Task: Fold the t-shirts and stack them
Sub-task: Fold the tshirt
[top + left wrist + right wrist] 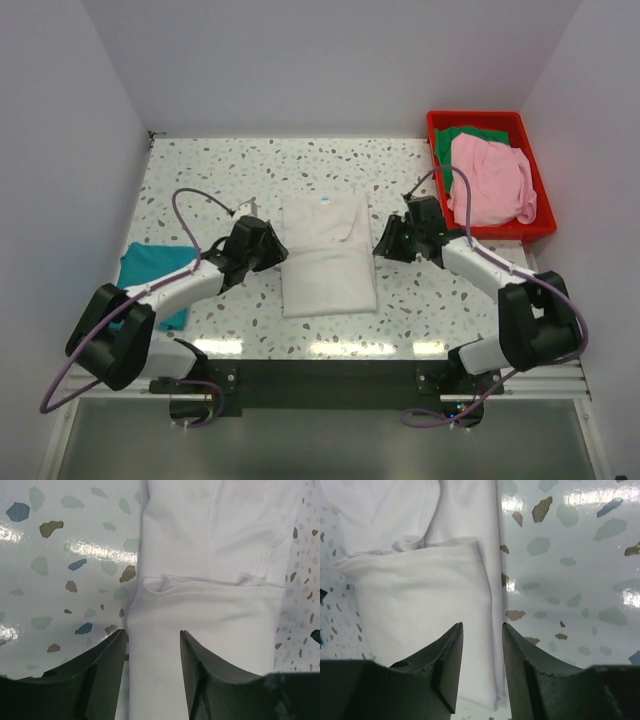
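I will next move my right gripper back along the off-white t-shirt's edge and down onto the t-shirt's near folded corner [374, 308] [497, 700], as its fingers are only partway along.
The off-white t-shirt [328, 255] lies folded into a rectangle mid-table, neck label at the far end. My left gripper [283, 250] is at its left edge, and my right gripper [378, 245] is at its right edge. In the left wrist view my left gripper [152, 637] is open, its jaws astride the shirt's [200, 580] edge. In the right wrist view my right gripper [482, 627] is open astride the shirt's [420, 590] folded edge. The teal t-shirt [150, 275] lies at the left, partly under my left arm. The pink t-shirt [490, 180] and the green t-shirt [470, 135] lie in the bin.
The red plastic bin [535, 225] stands at the back right, next to the right wall. White walls close in the speckled table [220, 170] on three sides. Purple cables loop off both arms.
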